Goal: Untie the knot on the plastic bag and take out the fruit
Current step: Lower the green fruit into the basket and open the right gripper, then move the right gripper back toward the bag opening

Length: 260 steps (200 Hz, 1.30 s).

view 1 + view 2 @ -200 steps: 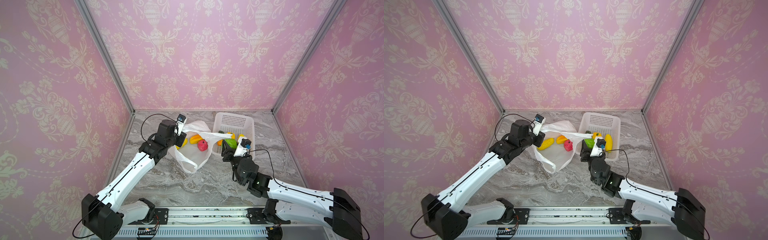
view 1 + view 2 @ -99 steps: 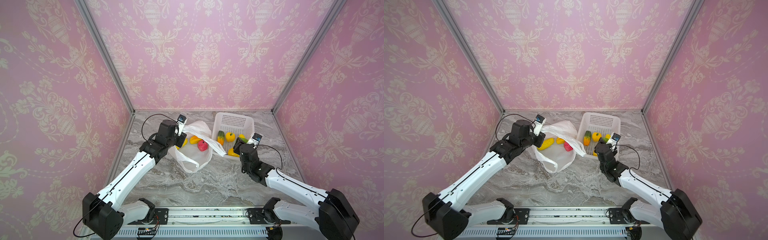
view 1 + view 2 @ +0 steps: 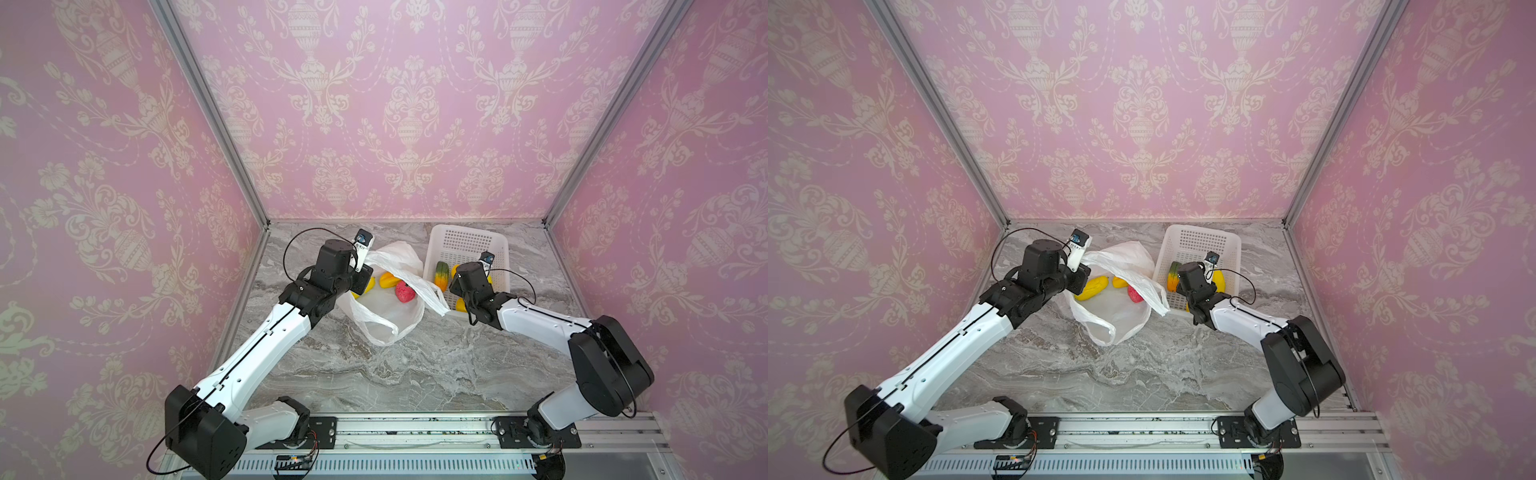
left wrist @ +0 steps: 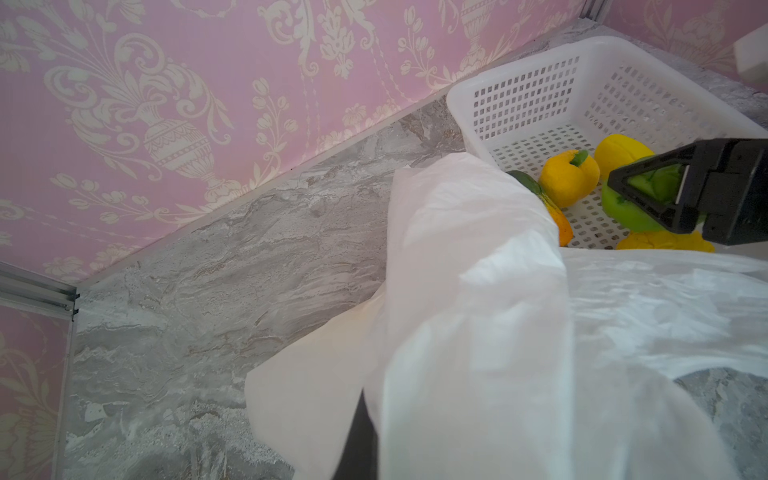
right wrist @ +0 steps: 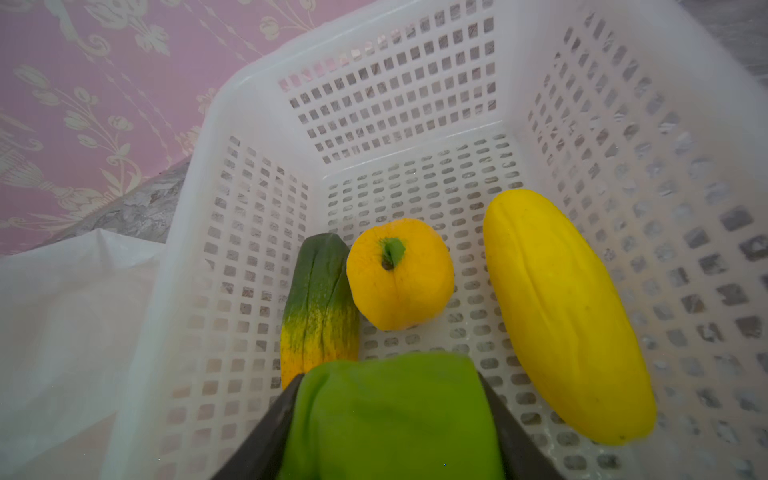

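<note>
I should next ease my right gripper down and release the green fruit where bare basket bottom shows beside the orange end of the green-to-orange fruit (image 5: 320,299).
The plastic bag (image 3: 386,320) lies open on the marble, with yellow (image 3: 365,286), orange (image 3: 388,279) and pink-red (image 3: 405,291) fruit inside. My left gripper (image 4: 368,415) is shut on the bag's rim and holds it up. The knot is out of view; a handle loop (image 3: 432,297) hangs slack. My right gripper (image 5: 388,382) is shut on a green fruit (image 5: 390,415) low over the near end of the white basket (image 5: 415,104). Beneath it lie a green-to-orange fruit (image 5: 320,299), a round yellow one (image 5: 399,274) and a long yellow one (image 5: 565,316).
The basket (image 3: 469,243) stands at the back right, right beside the bag. Pink walls close the back and both sides. Bare marble (image 3: 415,374) stretches from the bag to the front rail.
My right gripper carried the green fruit from the bag's right side to over the basket. The handle it had stretched fell slack. My left gripper stayed put.
</note>
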Motion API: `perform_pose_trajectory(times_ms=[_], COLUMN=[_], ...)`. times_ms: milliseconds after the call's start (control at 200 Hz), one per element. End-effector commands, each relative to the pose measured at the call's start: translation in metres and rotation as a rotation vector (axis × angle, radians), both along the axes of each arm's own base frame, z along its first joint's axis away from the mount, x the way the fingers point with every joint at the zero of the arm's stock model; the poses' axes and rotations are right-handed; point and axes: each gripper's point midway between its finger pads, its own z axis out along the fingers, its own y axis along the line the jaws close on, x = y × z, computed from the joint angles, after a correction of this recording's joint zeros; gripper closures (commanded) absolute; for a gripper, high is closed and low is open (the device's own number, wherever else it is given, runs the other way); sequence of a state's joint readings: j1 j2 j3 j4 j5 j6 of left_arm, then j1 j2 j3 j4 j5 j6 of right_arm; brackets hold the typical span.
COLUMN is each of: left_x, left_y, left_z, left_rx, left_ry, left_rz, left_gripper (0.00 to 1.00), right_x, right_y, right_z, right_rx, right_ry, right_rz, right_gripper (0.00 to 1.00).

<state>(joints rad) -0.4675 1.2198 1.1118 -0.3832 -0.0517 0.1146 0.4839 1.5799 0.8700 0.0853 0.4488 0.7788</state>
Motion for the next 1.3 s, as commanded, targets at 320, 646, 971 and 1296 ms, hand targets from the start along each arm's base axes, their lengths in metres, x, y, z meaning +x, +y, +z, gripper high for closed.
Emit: perform_pose_trajectory(times_ms=[320,646,971,1296], left_x=[0.002,0.001,0.001,0.001], left_y=[0.004,0.003,0.003,0.003], left_z=[0.010,0.012,0.011,0.011], left_rx=[0.010,0.003,0.004,0.002], left_ry=[-0.020,-0.021,-0.020,-0.018], left_rz=[0.013,0.010,0.011,0.009], left_gripper=[0.99,0.99,0.99,0.98], right_x=[0.019,0.009,-0.023,-0.085], right_y=[0.027,0.025,0.007,0.017], right_z=[-0.027,-0.010,0.037,0.123], right_rx=[0.069,0.111,0.137,0.086], right_ry=[0.071,-0.016,-0.172,-0.475], right_rz=[0.074,0.090,0.084,0.217], right_gripper=[0.37,0.08,0.09,0.20])
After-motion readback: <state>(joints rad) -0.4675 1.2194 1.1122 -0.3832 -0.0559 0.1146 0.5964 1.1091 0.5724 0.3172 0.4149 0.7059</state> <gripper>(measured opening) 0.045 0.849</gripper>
